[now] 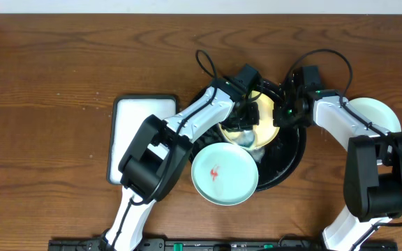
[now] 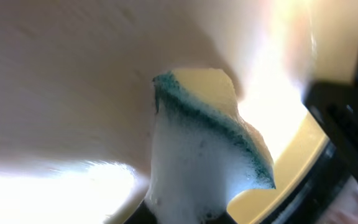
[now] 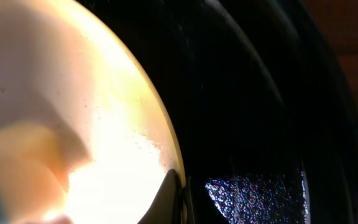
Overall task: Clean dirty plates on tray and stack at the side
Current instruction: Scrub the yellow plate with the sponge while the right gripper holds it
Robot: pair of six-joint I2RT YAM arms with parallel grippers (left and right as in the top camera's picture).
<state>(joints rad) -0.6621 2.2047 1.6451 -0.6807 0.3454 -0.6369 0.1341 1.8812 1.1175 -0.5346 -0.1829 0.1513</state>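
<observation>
I will lift my left gripper off the yellow plate and past the black tray's rim next, then lower the sponge over the white tray, as the far part of the white tray is open.
The yellow plate (image 1: 266,113) is tilted up inside the black tray (image 1: 295,159). My right gripper (image 1: 283,116) is shut on its right rim, and the fingers (image 3: 174,198) pinch the plate's edge (image 3: 73,81) over the tray's wet floor (image 3: 260,124). My left gripper (image 1: 242,126) is shut on a foamy yellow-green sponge (image 2: 197,143) pressed against the plate's face (image 2: 73,81). A mint-green plate (image 1: 223,174) with a red smear lies at the tray's front left edge. Another mint-green plate (image 1: 374,111) rests on the table at the right, partly under my right arm.
A white rectangular dark-rimmed tray (image 1: 139,143) lies left of the black tray, partly covered by my left arm. Suds glisten on the tray floor (image 3: 253,199). The wooden table (image 1: 47,84) stretches left and behind.
</observation>
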